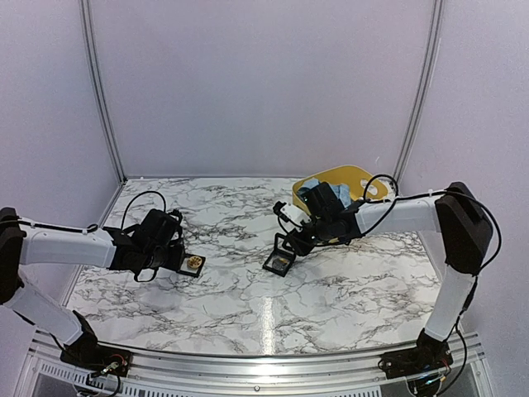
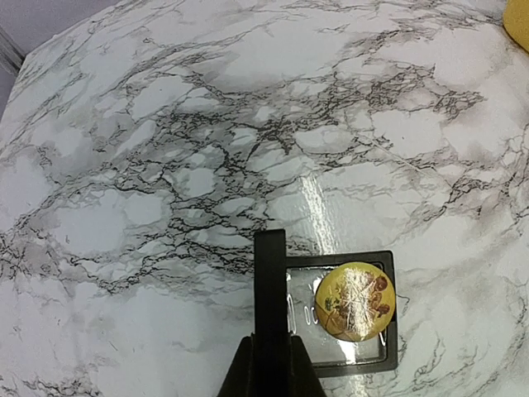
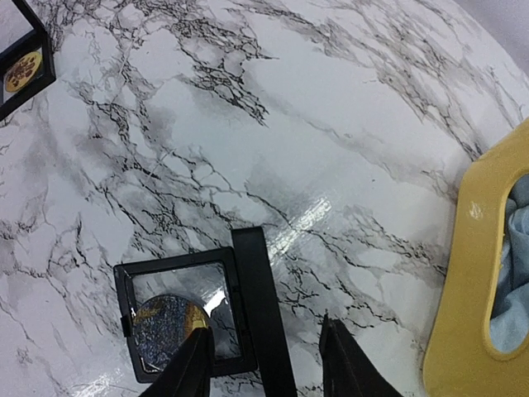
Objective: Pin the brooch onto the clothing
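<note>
I will move the yellow brooch's case with my left gripper outward and left in the top view, onto the table's far corner (image 1: 144, 199) (image 2: 92, 89), where the marble is bare.
A round yellow brooch (image 2: 355, 302) lies in a flat black case (image 2: 384, 364) on the marble table. My left gripper (image 2: 270, 351) is shut on that case's upright black lid (image 2: 270, 281); in the top view it is at the left (image 1: 176, 253). A second black case (image 3: 128, 281) holds a dark blue and gold brooch (image 3: 161, 335). My right gripper (image 3: 266, 364) stands over it with its jaws apart, this case's raised lid (image 3: 258, 306) between them and a gap to the right finger. The clothing (image 1: 326, 197) is light blue cloth bundled in a yellow basket (image 1: 351, 176).
The yellow basket's rim (image 3: 463, 281) rises just right of my right gripper, blue cloth showing inside it. The left case also shows at the top left of the right wrist view (image 3: 21, 70). Pale walls close the table's back and sides.
</note>
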Robot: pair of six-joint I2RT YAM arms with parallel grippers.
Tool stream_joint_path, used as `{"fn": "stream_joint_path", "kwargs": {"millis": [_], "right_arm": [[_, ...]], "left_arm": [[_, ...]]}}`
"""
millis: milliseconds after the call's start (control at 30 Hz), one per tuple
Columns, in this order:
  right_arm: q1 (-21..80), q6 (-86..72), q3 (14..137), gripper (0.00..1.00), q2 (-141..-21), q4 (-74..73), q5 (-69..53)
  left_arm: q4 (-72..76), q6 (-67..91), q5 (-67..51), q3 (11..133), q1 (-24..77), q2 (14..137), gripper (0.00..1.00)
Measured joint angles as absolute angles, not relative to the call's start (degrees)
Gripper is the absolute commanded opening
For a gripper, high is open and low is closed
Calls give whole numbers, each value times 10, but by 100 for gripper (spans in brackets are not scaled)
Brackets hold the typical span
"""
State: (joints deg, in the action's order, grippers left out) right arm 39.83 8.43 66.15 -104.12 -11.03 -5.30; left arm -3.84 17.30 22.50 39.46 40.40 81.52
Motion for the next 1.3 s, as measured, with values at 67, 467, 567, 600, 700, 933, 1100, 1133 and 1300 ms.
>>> {"fn": "stream_joint_path", "kwargs": {"millis": [67,467,567,600,700,933,1100,1133,1300], "right_arm": [[398,84,661,40,-1044,-110,-55],[398,84,660,43,-1044,-110,-57],[397,84,658,43,-1044,-110,-57],[397,84,657,43,-1044,-110,-57],[397,84,657,44,-1044,-110,-58],[397,84,656,45,-1043,-110,-62],[397,84,656,45,-1043,-110,-67],[397,85,656,45,-1043,-110,-69],[397,86,656,46,-1043,-112,-73]], "left_arm": [[-38,170,225,395,401,815,0],[-31,103,208,506,221,879,0],[-33,86,194,563,172,927,0],[-34,80,190,587,156,946,0],[-39,65,179,657,116,999,0],[-48,37,155,776,44,1092,0],[-59,20,145,832,6,1148,0],[-61,18,143,837,-1,1156,0],[-71,-4,135,842,-23,1187,0]]}}
